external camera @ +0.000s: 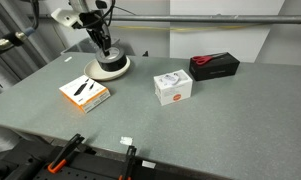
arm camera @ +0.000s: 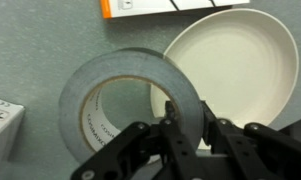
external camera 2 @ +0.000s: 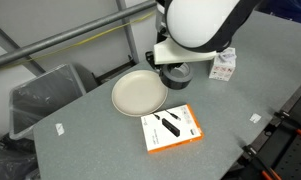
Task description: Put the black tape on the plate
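In the wrist view, the cream plate's middle [external camera 2: 138,93] is to the right of my gripper and higher in the image. I will carry the tape [external camera 2: 176,77] that way next, lower it and let it go.
In the wrist view my gripper [arm camera: 187,115] is shut on the wall of the black tape [arm camera: 120,68], one finger inside the hollow centre and one outside. The roll looks dark grey here. The cream plate [arm camera: 240,60] lies just right of the tape, and the roll overlaps its left rim. In both exterior views the gripper [external camera: 106,50] [external camera 2: 176,70] is at the plate's edge [external camera: 98,71] [external camera 2: 135,95], with the tape [external camera 2: 176,77] dark under the fingers. The roll is lifted above the table.
An orange-and-white box [external camera: 84,93] [external camera 2: 170,128] lies near the plate. A white box [external camera: 173,88] [external camera 2: 225,65] and a long black box [external camera: 213,65] with red-handled scissors on it stand farther along the table. A grey bin [external camera 2: 45,95] stands off the table edge.
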Robot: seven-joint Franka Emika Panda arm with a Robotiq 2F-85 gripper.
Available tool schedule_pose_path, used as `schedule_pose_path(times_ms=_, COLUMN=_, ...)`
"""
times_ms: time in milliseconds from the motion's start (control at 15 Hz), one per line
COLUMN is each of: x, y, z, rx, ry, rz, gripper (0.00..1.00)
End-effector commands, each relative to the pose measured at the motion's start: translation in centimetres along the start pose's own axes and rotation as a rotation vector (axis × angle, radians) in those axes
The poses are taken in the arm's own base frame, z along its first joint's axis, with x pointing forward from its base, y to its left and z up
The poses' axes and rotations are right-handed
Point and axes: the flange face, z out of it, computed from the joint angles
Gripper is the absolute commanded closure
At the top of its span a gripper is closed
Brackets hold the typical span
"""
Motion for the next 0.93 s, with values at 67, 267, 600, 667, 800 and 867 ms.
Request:
schedule_pose_path(times_ms=67, x=2.0, y=-6.3, z=1.8, rx=0.09, ry=0.034, rz=-0.022, gripper=0.94)
schedule_pose_path(times_ms=267, x=2.9, y=-8.9, z=4.3, rx=0.093, ry=0.029, rz=-0.033, gripper=0.94)
schedule_pose_path(times_ms=600, x=4.0, y=-11.3, z=8.1, rx=0.1, ry=-0.004, rz=-0.034, gripper=0.94)
schedule_pose_path(times_ms=667, x=4.2, y=-11.6, z=8.7, rx=0.103, ry=-0.013, rz=-0.031, gripper=0.94)
schedule_pose_path(times_ms=800, x=4.5, y=-12.1, z=9.8, rx=0.105, ry=-0.02, rz=-0.031, gripper=0.94)
schedule_pose_path(times_ms=867, x=4.7, y=-12.3, z=10.2, rx=0.104, ry=-0.024, rz=-0.029, gripper=0.94)
